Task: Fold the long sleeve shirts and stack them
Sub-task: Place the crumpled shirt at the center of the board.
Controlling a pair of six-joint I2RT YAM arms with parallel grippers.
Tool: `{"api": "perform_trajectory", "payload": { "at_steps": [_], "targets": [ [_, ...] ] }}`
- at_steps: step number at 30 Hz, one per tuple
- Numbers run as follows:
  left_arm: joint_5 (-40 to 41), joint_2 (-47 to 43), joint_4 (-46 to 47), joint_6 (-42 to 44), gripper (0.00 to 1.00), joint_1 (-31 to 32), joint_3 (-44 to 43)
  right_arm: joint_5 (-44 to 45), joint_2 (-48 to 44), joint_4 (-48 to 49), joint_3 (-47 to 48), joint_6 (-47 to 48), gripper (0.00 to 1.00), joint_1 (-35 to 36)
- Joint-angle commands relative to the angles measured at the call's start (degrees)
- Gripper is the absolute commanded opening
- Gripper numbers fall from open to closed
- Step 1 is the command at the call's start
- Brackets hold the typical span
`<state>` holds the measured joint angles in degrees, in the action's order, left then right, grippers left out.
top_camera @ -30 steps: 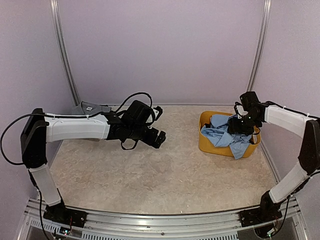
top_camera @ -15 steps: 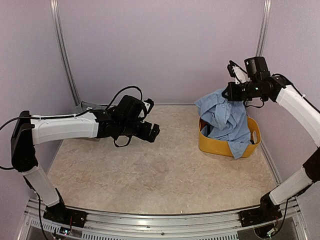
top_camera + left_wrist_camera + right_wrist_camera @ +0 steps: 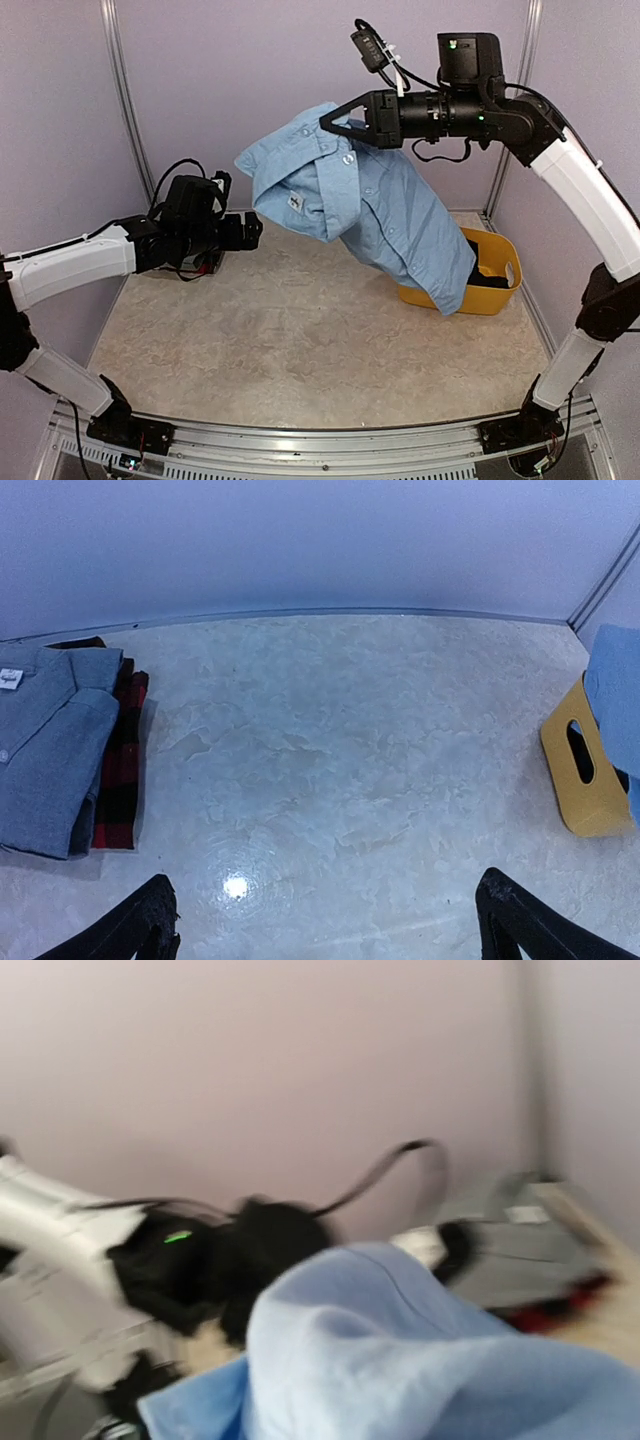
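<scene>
I should next swing my right gripper away from the yellow basket and down over bare table, because the light blue shirt's lower end hangs by the basket.
My right gripper is high above the table's middle and shut on the light blue shirt near its collar. The shirt hangs down, and its lower end trails to the yellow basket. In the blurred right wrist view the blue cloth covers the fingers. A folded grey shirt with a white neck label lies on a red-and-black plaid shirt at the back left. My left gripper hovers open beside that stack, nothing between its fingers.
The yellow basket stands at the right by the side wall, with dark cloth showing inside. Walls close the table at the back and both sides. The left arm shows beyond the blue shirt in the right wrist view.
The right gripper shut on the blue shirt in the basket and lifted it up and to the left. The left arm drew back to the left, toward the folded stack.
</scene>
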<state>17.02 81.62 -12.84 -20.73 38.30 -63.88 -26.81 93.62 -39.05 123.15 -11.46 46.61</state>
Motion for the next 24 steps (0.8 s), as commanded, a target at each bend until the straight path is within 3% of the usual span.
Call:
{"api": "perform_trajectory", "payload": {
  "at_steps": [1,8,10,12,14,19,24],
  "targets": [
    [3.6,-5.2,1.3,-4.2,0.99,-1.8,3.7,-9.1,6.1,0.8,6.8,0.7,0.00,4.6],
    [9.9,-13.7,-0.6,-9.8,0.99,-6.2,10.2,-6.1,10.0,0.1,6.0,1.2,0.00,5.2],
    [9.8,-15.5,-0.9,-10.5,0.99,-8.3,11.5,-2.3,11.0,-1.7,5.5,1.1,0.14,4.9],
    [9.2,-17.0,-0.9,-10.3,0.99,-9.8,12.4,1.4,11.6,-3.3,3.7,0.0,0.44,3.8],
    [9.3,-17.8,-1.2,-9.6,0.99,-10.6,12.4,4.6,11.4,-4.2,0.0,-1.5,0.58,1.3],
    [9.6,-18.8,-0.7,-8.0,0.99,-10.8,12.4,11.4,5.2,-1.1,-17.8,-2.9,0.75,-6.4],
    [4.5,-17.6,2.2,-6.1,0.99,-10.6,12.7,20.7,0.0,-0.6,-29.7,-3.0,0.80,-10.6]
  ]
}}
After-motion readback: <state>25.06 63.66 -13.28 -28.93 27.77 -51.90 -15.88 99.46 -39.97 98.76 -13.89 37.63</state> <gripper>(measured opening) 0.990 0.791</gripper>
